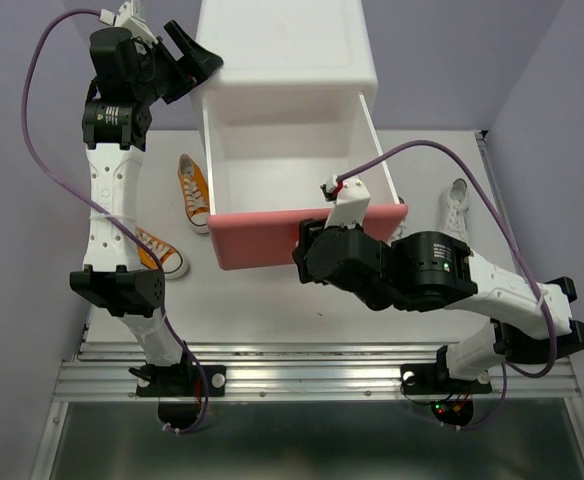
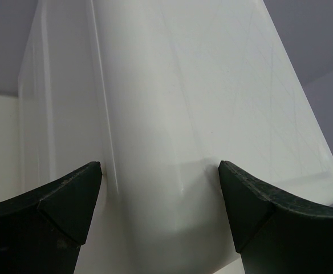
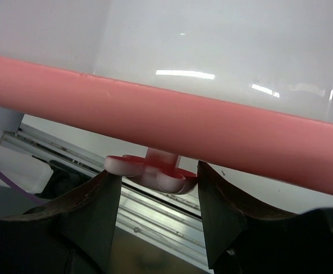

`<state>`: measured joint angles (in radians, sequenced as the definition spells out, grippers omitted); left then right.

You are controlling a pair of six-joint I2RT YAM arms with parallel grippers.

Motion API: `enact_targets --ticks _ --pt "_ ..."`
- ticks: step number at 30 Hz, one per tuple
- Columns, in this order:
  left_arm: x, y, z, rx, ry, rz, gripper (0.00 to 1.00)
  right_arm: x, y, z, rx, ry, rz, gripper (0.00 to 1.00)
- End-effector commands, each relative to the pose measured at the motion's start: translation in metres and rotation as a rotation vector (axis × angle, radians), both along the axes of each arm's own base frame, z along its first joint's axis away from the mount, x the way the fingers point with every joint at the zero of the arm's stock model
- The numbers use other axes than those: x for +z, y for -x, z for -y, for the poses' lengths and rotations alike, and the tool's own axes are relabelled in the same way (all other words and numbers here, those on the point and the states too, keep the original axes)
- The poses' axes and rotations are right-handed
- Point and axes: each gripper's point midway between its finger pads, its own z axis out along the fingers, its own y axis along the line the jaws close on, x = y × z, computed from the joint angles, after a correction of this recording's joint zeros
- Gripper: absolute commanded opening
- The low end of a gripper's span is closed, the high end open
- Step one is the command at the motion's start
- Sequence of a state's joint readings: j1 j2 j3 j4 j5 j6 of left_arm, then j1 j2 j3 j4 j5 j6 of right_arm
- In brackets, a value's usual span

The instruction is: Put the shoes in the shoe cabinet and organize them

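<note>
I need to keep my right gripper at the drawer front and open its fingers to release the pink bunny knob [image 3: 166, 178] between them, as the drawer is open.
The shoe cabinet [image 1: 282, 50] stands at the back of the table with its pink-fronted drawer [image 1: 257, 240] pulled out and nothing showing inside. My right gripper [image 1: 320, 243] is at the drawer front, shut on the pink bunny knob [image 3: 166, 178], with a finger touching each side. High up, my left gripper [image 1: 197, 62] is open, its fingers straddling the cabinet's left corner [image 2: 155, 142]. Two orange shoes lie left of the drawer, one [image 1: 194, 190] in the open, the other [image 1: 162, 255] partly under my left arm. A white shoe [image 1: 457, 205] lies to the drawer's right.
A ribbed aluminium rail [image 1: 312, 375] runs along the table's near edge, holding both arm bases. Purple walls close in behind and on both sides. A purple cable [image 1: 42, 110] loops out from the left arm, and another [image 1: 492, 215] arcs over the right arm.
</note>
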<state>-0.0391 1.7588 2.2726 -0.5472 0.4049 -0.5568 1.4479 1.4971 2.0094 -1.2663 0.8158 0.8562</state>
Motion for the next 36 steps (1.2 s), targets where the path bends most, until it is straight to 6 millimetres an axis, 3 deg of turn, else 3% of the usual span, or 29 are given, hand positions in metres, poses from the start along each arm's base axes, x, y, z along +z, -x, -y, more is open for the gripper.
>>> enact_targets --ticks 1,6,11,15,18,19,20,22,23,24,26,29,34,36 --pt "-0.079 -0.009 -0.014 0.048 -0.112 -0.221 0.93 -0.008 0.017 -0.002 0.091 0.013 -0.052 0.02" --pt "-0.082 -0.008 -0.015 0.053 -0.112 -0.231 0.93 -0.009 0.022 -0.007 0.100 -0.032 -0.082 0.11" --pt "-0.082 -0.009 -0.016 0.056 -0.113 -0.231 0.93 -0.008 0.030 -0.023 0.189 -0.059 -0.084 0.36" --pt "-0.083 -0.008 -0.016 0.055 -0.115 -0.233 0.93 0.001 0.034 -0.035 0.244 -0.124 -0.070 0.40" --pt "-0.083 -0.009 -0.016 0.055 -0.115 -0.232 0.93 -0.001 0.035 -0.034 0.245 -0.118 -0.073 0.49" --pt "-0.082 -0.009 -0.015 0.054 -0.114 -0.230 0.93 -0.002 0.034 -0.033 0.236 -0.110 -0.079 0.53" --pt "-0.083 -0.009 -0.015 0.052 -0.114 -0.233 0.93 -0.005 0.034 -0.029 0.215 -0.094 -0.096 0.66" --pt "-0.083 -0.009 -0.015 0.054 -0.115 -0.233 0.93 -0.005 0.036 -0.027 0.213 -0.093 -0.113 0.72" --pt "-0.084 -0.009 -0.015 0.051 -0.114 -0.235 0.93 -0.007 0.042 -0.029 0.262 -0.089 -0.116 0.91" --pt "-0.083 -0.009 -0.015 0.051 -0.113 -0.231 0.93 -0.008 0.046 -0.032 0.307 -0.086 -0.113 1.00" --pt "-0.084 -0.009 -0.015 0.051 -0.114 -0.235 0.93 -0.010 0.056 -0.034 0.391 -0.082 -0.110 1.00" --pt "-0.084 -0.008 -0.015 0.047 -0.115 -0.232 0.93 0.003 0.058 -0.034 0.463 -0.105 -0.050 1.00" --pt "-0.083 -0.007 -0.016 0.049 -0.124 -0.229 0.93 0.047 0.059 -0.042 0.564 -0.128 0.075 1.00" --pt "-0.084 -0.005 -0.015 0.047 -0.123 -0.232 0.93 0.073 0.060 -0.053 0.605 -0.152 0.123 1.00"
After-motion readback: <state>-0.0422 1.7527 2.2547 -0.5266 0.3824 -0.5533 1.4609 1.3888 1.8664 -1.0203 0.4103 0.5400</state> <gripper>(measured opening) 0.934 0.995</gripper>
